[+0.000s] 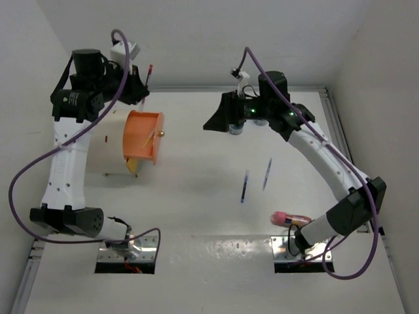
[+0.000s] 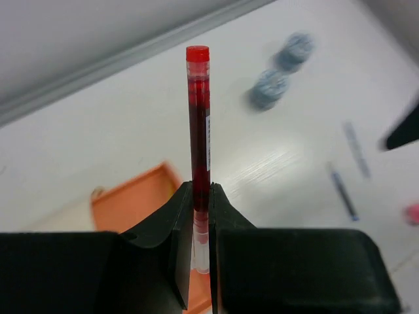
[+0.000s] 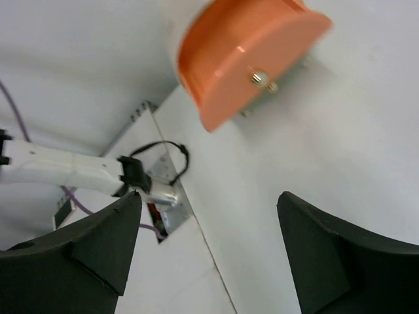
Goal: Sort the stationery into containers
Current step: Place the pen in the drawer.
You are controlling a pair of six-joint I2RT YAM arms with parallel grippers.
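Observation:
My left gripper is higher than the open orange drawer's bottom, which is nearer my base, so I should next move down and back over it.
A red pen (image 2: 198,118) stands upright with my left gripper (image 2: 201,190) shut on its lower end, held high at the back left (image 1: 141,90) above the cream drum (image 1: 103,156). The drum's orange drawer (image 1: 144,136) is pulled out, and it also shows below the pen (image 2: 131,199). My right gripper (image 3: 206,203) is open and empty, hovering at the back centre (image 1: 213,122) and facing the drawer (image 3: 242,59). Two blue pens (image 1: 245,186) (image 1: 267,174) lie mid-table. Near the right arm's base lies a pink-and-tan cylinder (image 1: 290,218). Two round blue-and-white pieces (image 2: 270,88) (image 2: 296,47) sit by the back wall.
White walls close the table at the back and on both sides. The left arm's base and cable (image 3: 141,180) sit at the near edge. A small knob (image 3: 260,78) sticks out of the drawer's front.

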